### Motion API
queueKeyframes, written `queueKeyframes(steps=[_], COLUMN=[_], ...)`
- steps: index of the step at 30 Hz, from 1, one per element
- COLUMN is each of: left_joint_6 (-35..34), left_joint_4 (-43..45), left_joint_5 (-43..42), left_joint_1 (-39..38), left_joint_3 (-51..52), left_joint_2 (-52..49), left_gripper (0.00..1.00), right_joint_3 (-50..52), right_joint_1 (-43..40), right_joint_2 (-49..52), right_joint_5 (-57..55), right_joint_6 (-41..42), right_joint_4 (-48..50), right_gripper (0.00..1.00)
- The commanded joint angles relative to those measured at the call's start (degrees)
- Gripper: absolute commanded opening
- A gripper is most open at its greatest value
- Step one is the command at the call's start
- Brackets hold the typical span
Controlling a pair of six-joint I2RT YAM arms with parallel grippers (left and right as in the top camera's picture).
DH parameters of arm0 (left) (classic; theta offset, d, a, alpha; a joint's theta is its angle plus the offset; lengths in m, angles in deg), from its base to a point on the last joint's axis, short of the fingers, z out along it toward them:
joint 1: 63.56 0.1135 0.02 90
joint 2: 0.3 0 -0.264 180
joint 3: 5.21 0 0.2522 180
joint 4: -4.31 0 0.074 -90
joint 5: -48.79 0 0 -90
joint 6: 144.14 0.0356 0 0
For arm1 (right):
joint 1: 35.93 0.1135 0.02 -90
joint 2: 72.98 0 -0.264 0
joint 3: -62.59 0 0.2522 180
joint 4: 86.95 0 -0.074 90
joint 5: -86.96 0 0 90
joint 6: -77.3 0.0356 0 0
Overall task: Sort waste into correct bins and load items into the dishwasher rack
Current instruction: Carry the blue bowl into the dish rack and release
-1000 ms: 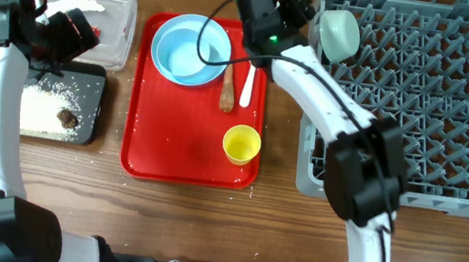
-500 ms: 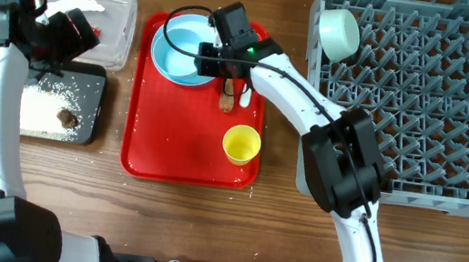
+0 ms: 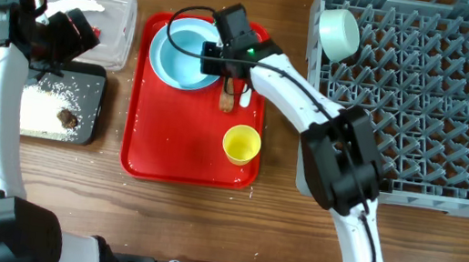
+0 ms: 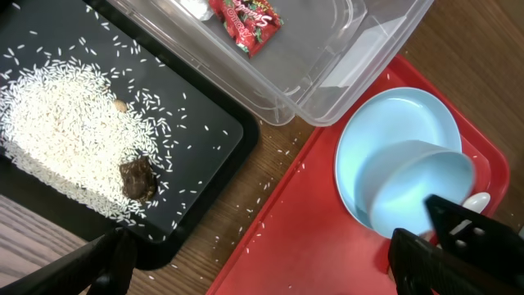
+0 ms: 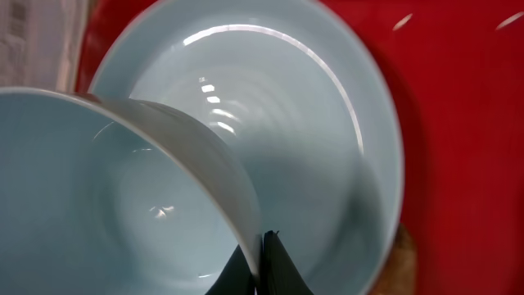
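The robot next needs to lift its right gripper off the plate, swing it over to the grey rack (image 3: pixel 422 102), tilt it and lower it, because the rack has open pegs (image 3: pixel 340 79) beside the second bowl.
A pale bluish-green bowl (image 5: pixel 123 205) sits tilted on the pale-blue plate (image 5: pixel 327 139) at the back of the red serving tray. My right gripper (image 5: pixel 260 262) is shut on the bowl's rim (image 3: pixel 198 60). A second bowl (image 3: pixel 338 34) lies in the grey dishwasher rack (image 3: pixel 422 102). The yellow cup (image 3: pixel 241 143), white spoon (image 3: pixel 245 96) and brown stick (image 3: pixel 227 101) rest on the tray. My left gripper (image 4: pixel 262 262) hangs open over the clear tub and the back of the black tray. The black tray (image 4: pixel 205 123) holds rice (image 4: pixel 57 131) and a brown lump (image 4: pixel 139 179). The clear tub (image 4: pixel 352 49) holds the red wrapper (image 4: pixel 246 18).
The red serving tray (image 3: pixel 176 155) lies between the clear tub and the black tray on the left and the rack on the right. Stray rice grains dot the wood near the black tray. The right arm reaches across the tray from the rack side.
My right gripper moved left from the rack to the plate, then closed on the rim of the bowl there. The left arm stayed still.
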Motion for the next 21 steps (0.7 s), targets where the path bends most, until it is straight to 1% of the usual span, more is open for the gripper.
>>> queueKeyframes(steps=[1,2,3,6,8,10,11,13,15,16,18,21], left_joint_6=[0.1,0.1,0.1,0.1,0.1,0.1,0.1,0.1,0.1,0.1,0.1,0.1], left_joint_4=[0.2,0.2,0.1,0.2,0.2,0.2,0.2,0.2,0.2,0.2,0.2,0.2], left_joint_5=[0.7,0.7,0.7,0.7,0.7,0.7,0.7,0.7,0.7,0.7,0.7,0.7], left_joint_1=[0.4,0.4,0.4,0.4,0.4,0.4,0.4,0.4,0.4,0.4,0.4,0.4], left_joint_3=[0.2,0.2,0.2,0.2,0.2,0.2,0.2,0.2,0.2,0.2,0.2,0.2], left_joint_2=[-0.2,-0.2,-0.2,-0.2,-0.2,-0.2,-0.2,-0.2,-0.2,-0.2,-0.2,-0.2], left_gripper=[1.00,1.00,1.00,1.00,1.00,1.00,1.00,1.00,1.00,1.00,1.00,1.00], right_joint_3=[-0.8,-0.8,-0.8,-0.8,-0.7,0.1,1.7,5.9,8.5,9.0,9.0,9.0], right_joint_1=[-3.1,-4.1,-5.2,-7.9,-8.4,-8.5,-8.6,-8.7,-8.7,-8.7,-8.7,-8.7], right_joint_2=[-18.2,-22.2,-26.7,-38.2,-42.4,-42.3,-41.4,-37.6,-32.8,-29.7,-25.3,-19.5], right_joint_5=[-14.5,-20.4,-28.5,-54.7,-65.5,-65.9,-66.8,-73.6,-81.9,-83.1,-83.1,-83.0], right_joint_6=[-2.7,-3.5,-3.4,-2.7,3.2,4.2,4.1,2.0,-3.1,-6.3,-9.6,-9.6], right_joint_4=[-4.8,-7.8,-12.1,-28.7,-39.8,-43.0,-43.1,-42.9,-42.9,-42.9,-42.9,-43.3], right_gripper=[0.04,0.04,0.04,0.04,0.04,0.04,0.04,0.04,0.04,0.04,0.04,0.04])
